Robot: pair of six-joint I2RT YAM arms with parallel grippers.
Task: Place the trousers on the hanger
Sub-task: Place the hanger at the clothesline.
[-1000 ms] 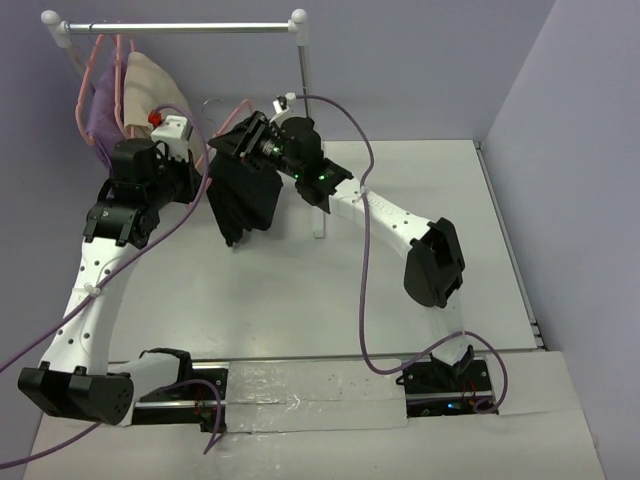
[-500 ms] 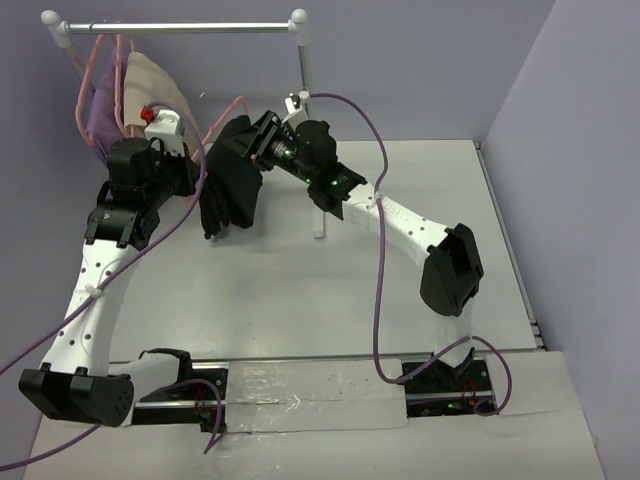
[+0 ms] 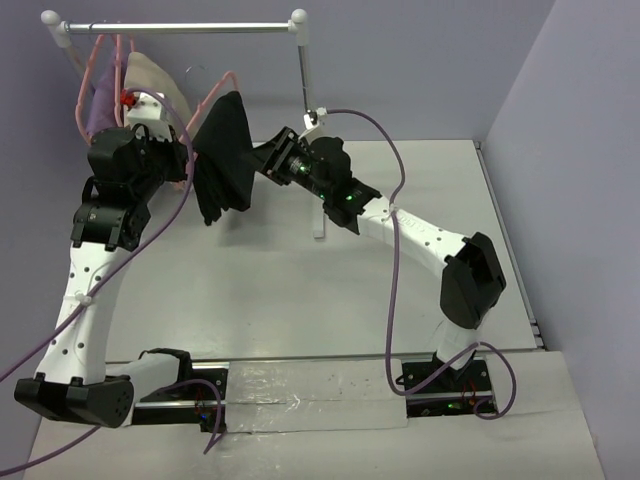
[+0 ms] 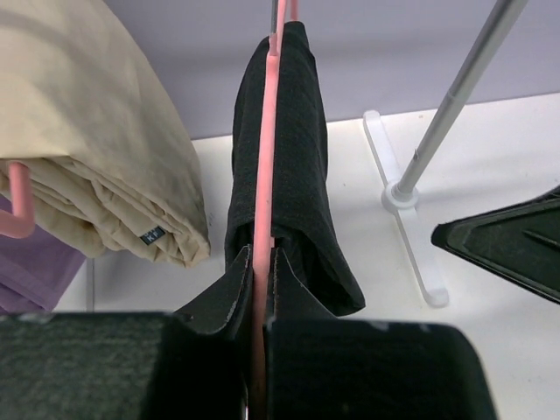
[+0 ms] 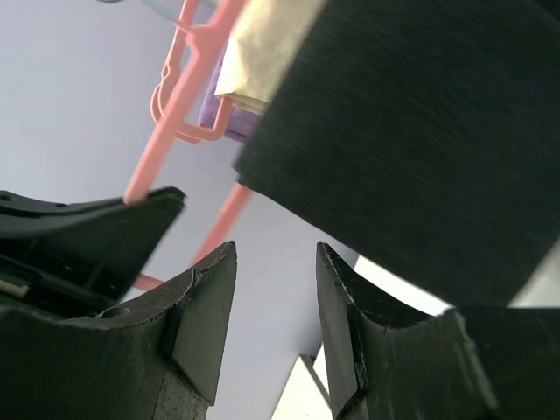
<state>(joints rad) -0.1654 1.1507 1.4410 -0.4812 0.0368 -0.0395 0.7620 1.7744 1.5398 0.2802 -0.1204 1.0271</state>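
Note:
The hanger already holds the trousers (image 3: pixel 225 150), so my left gripper should next go up and outward to the bare bar (image 3: pixel 176 28) beside the beige garment, hook the hanger there and let go of it.
The black trousers (image 3: pixel 225 150) hang folded over the pink hanger (image 3: pixel 217 96), in the air below the rail. My left gripper (image 3: pixel 182 160) is shut on the hanger's thin pink bar (image 4: pixel 262 175), with the trousers (image 4: pixel 302 175) draped over it just beyond my fingertips. My right gripper (image 3: pixel 264 158) is open and empty, just right of the cloth. In the right wrist view its jaws (image 5: pixel 276 262) stand apart on bare wall, with the trousers (image 5: pixel 420 131) up to the right and the hanger (image 5: pixel 171 114) to the left.
A clothes rack with a metal rail (image 3: pixel 180 28) and an upright pole (image 3: pixel 306 90) stands at the back. A beige folded garment (image 4: pixel 87 149) and a purple one (image 4: pixel 35 271) hang on pink hangers to the left. The rack's white foot (image 4: pixel 411 227) lies on the table.
My left arm has moved up, carrying hanger and trousers. My right gripper, which was against the trousers, now stands open beside them.

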